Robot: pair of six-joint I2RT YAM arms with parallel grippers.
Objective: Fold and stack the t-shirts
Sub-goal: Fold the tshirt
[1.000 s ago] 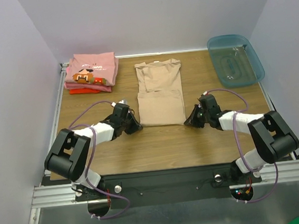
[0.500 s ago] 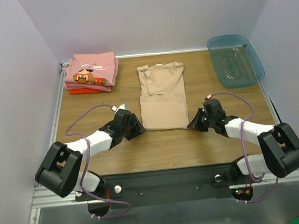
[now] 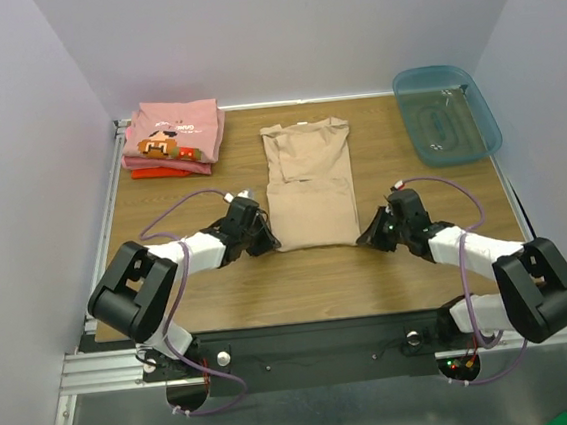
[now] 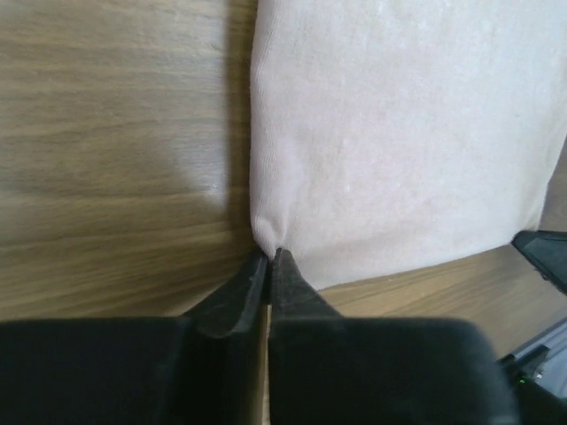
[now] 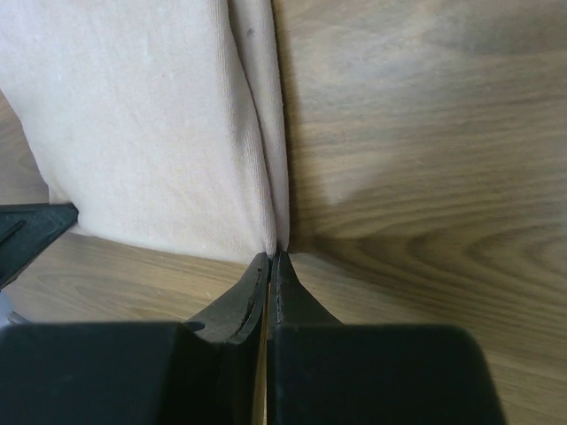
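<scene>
My left gripper moves the pinched corner up and outward over the shirt next, then down near its far end [image 3: 279,141], as that part of the shirt lies unfolded.
A tan t-shirt [image 3: 308,185] lies flat in the middle of the table, its lower part folded up over itself. My left gripper [image 3: 266,242] is shut on its near-left corner, the cloth [image 4: 399,133] pinched at the tips [image 4: 270,257]. My right gripper [image 3: 367,237] is shut on the near-right corner, the cloth [image 5: 142,115] pinched at the tips [image 5: 275,255]. Both grippers sit low on the table. A folded pink t-shirt [image 3: 173,131] with a cartoon face lies on a red-orange t-shirt [image 3: 159,171] at the far left.
A teal translucent bin [image 3: 445,114] stands at the far right corner. Purple cables loop over both arms. Bare wooden table [image 3: 310,280] lies between the shirt and the arm bases.
Both grippers have shifted toward the near edge with the tan shirt's corners, pulling the shirt a little nearer. The left arm's elbow swung out and back.
</scene>
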